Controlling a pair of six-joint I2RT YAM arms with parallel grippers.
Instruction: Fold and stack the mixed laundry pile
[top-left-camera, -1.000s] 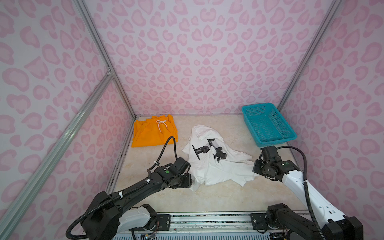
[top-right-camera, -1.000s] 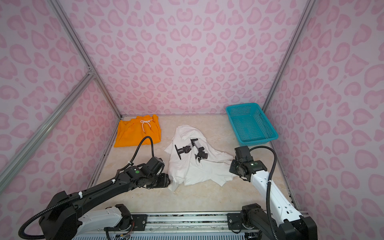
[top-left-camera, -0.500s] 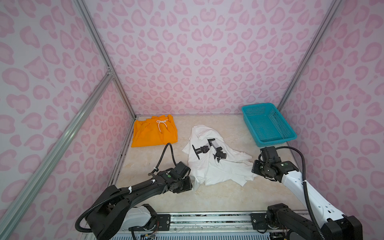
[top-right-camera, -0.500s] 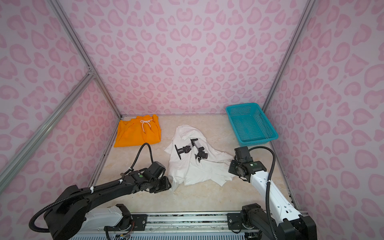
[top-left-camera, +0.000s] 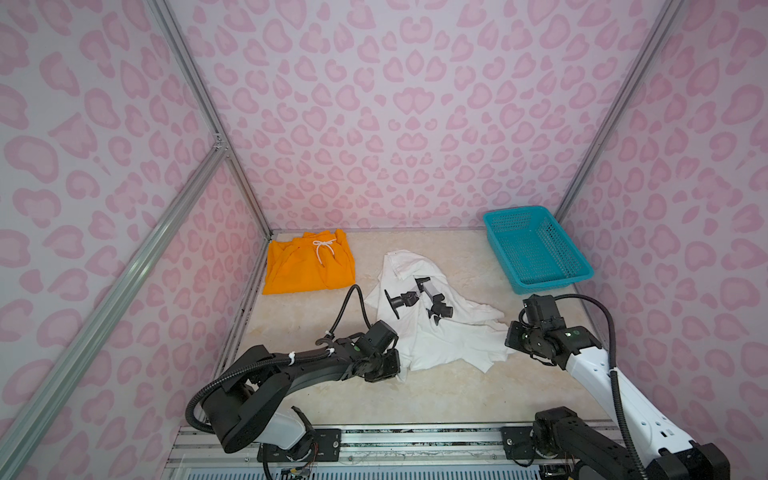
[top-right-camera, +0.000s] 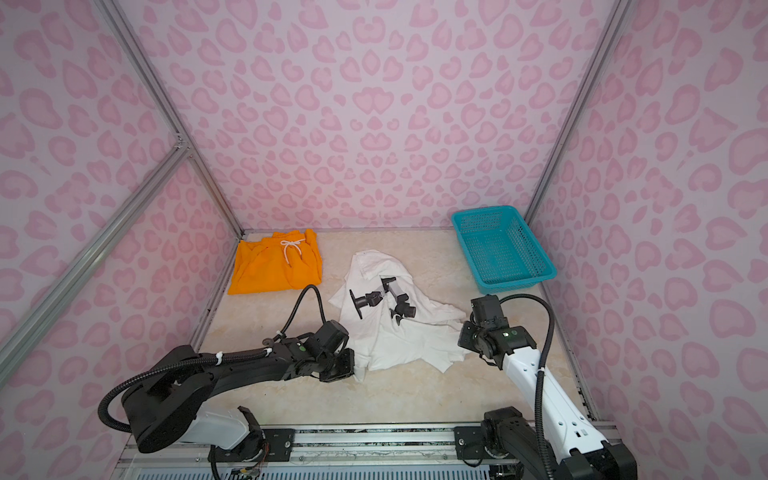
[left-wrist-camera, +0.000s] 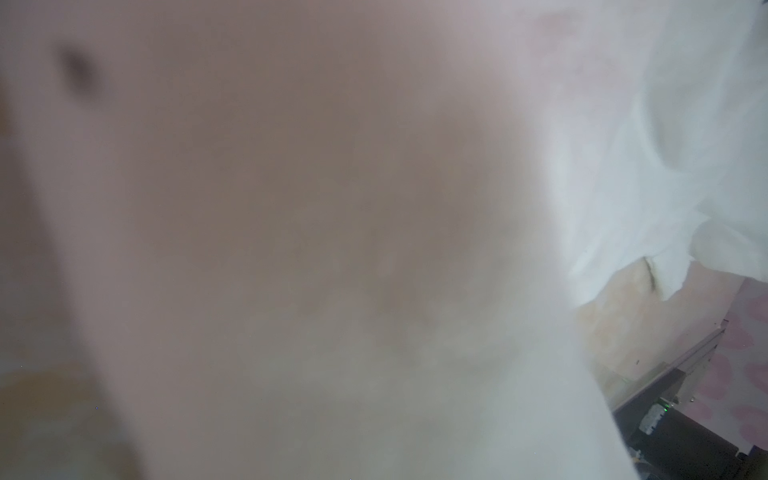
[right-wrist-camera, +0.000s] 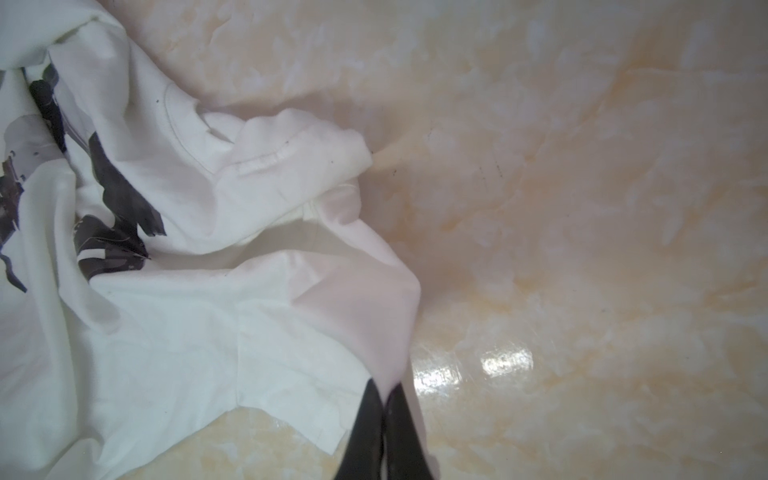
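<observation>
Next I will draw the still-bunched side in my right gripper down and back to bare tabletop by the T-shirt's near corner (top-left-camera: 501, 368), then release it.
The white T-shirt (top-left-camera: 453, 340) (top-right-camera: 399, 340) with a black-grey print lies crumpled in the middle of the table. My left gripper (top-left-camera: 395, 368) (top-right-camera: 351, 368) sits low at its near-left corner, shut on the cloth. White T-shirt fabric (left-wrist-camera: 685, 166) fills the left wrist view and hides the jaws. My right gripper (top-left-camera: 510, 340) (top-right-camera: 461, 338) is at the shirt's right edge. In the right wrist view its black fingers (right-wrist-camera: 384, 399) are pinched on a fold of the T-shirt (right-wrist-camera: 208, 332). The orange shorts (top-left-camera: 309, 270) (top-right-camera: 276, 270) lie flat at the back left, white drawstring up.
A teal perforated basket (top-left-camera: 544, 286) (top-right-camera: 511, 284) stands at the back right, close to the right wall. Pink patterned walls close in three sides. A metal rail runs along the near edge, where both arm bases stand.
My left gripper has moved down and slightly to the right onto the shirt's left corner and shut on it. The right gripper has stayed shut on the shirt's right edge.
</observation>
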